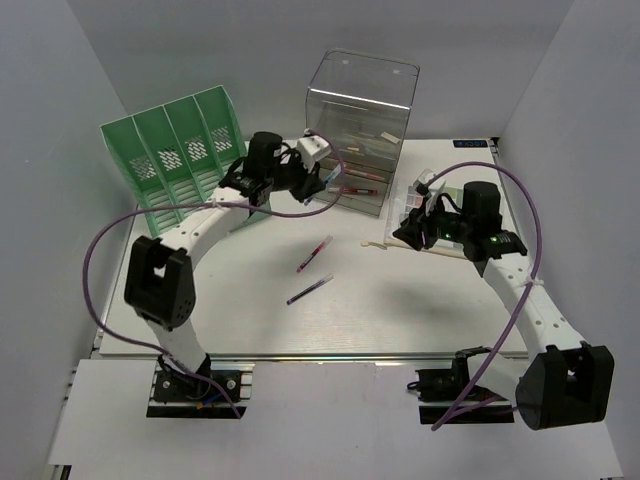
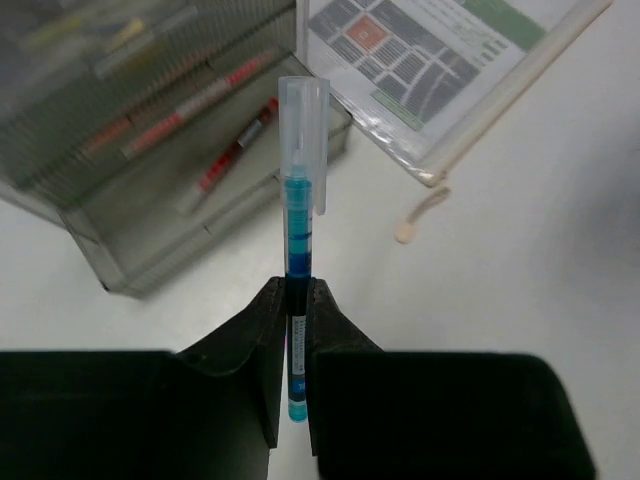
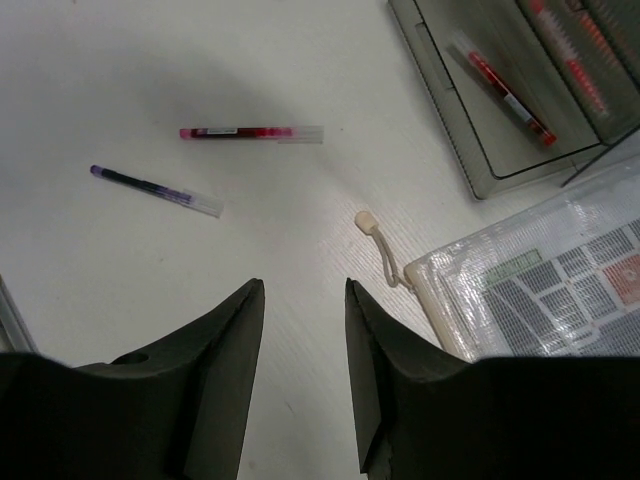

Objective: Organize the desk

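The blue pen will next go down toward the right in the top view with my left gripper, over the open bottom drawer [image 1: 357, 193], because a red pen there has room beside it.
The desk [image 1: 400, 300] is a white tabletop. My left gripper [image 2: 298, 290] is shut on a blue pen [image 2: 298, 220] with a clear cap, which points at the open bottom drawer [image 2: 190, 210] of the clear drawer box [image 1: 360, 130]. A red pen [image 2: 228, 157] lies in that drawer. In the top view my left gripper [image 1: 318, 185] hovers just in front of the box. My right gripper [image 3: 303, 290] is open with nothing between its fingers, above bare desk beside a clear zip pouch [image 3: 560, 290]. A red pen [image 3: 250, 132] and a purple pen [image 3: 155, 190] lie loose mid-desk.
A green slotted file rack [image 1: 175, 155] stands at the back left. The pouch's cord pull [image 3: 378, 245] trails onto the desk just ahead of my right fingers. A silver rail [image 1: 330, 355] runs along the near edge. Pale grey walls enclose the sides and back.
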